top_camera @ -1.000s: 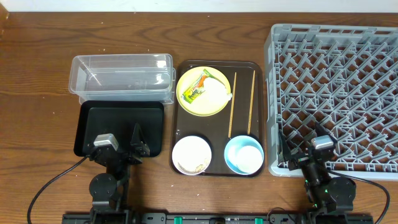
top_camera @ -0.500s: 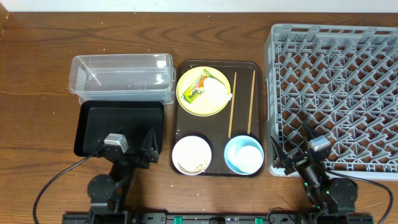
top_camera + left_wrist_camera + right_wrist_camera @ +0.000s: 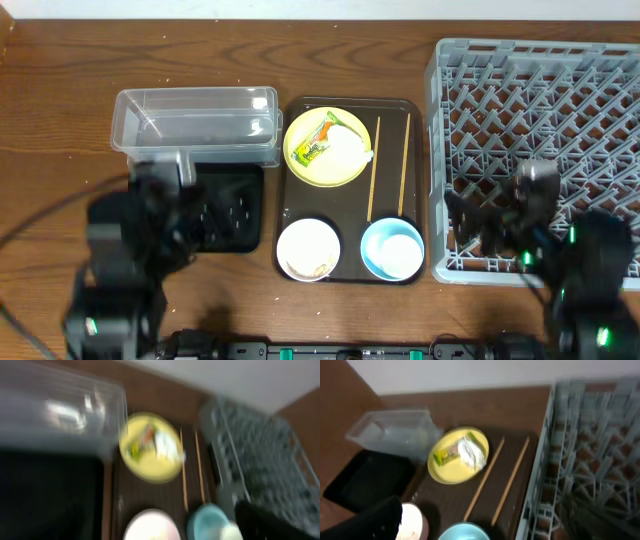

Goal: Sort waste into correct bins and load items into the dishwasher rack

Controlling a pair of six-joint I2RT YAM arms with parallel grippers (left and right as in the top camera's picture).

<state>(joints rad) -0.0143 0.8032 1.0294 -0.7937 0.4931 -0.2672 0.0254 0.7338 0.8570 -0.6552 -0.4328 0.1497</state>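
My left gripper should next move across the pink bowl to the white cup in the light blue bowl. Then it should go down onto the cup's rim (image 3: 400,254) (image 3: 230,532).
On the brown tray, the yellow plate (image 3: 325,150) holds the green-yellow wrapper (image 3: 313,150) and the white tissue (image 3: 352,140). Two chopsticks (image 3: 373,170) lie to its right. The pink bowl (image 3: 308,250) holds food scraps (image 3: 320,267). The light blue bowl (image 3: 388,250) holds the white cup (image 3: 404,250). The clear tub (image 3: 195,125) and the black tray (image 3: 235,210) are on the left, the grey rack (image 3: 540,110) on the right. My left gripper (image 3: 205,215) hangs blurred over the black tray, jaws apart, empty. My right gripper (image 3: 480,220) hangs over the rack's front left corner, jaws apart, empty.
The dark brown serving tray (image 3: 395,115) sits between the bins and the rack. The left arm covers most of the black tray. The right wrist view shows the plate (image 3: 457,455), the chopsticks (image 3: 482,480) and the rack wall (image 3: 540,475). Bare wood lies behind the tub.
Both arms have lifted from their low pose at the front edge and swung up and away from it, the left over the black tray, the right over the rack's front. Nothing was picked up.
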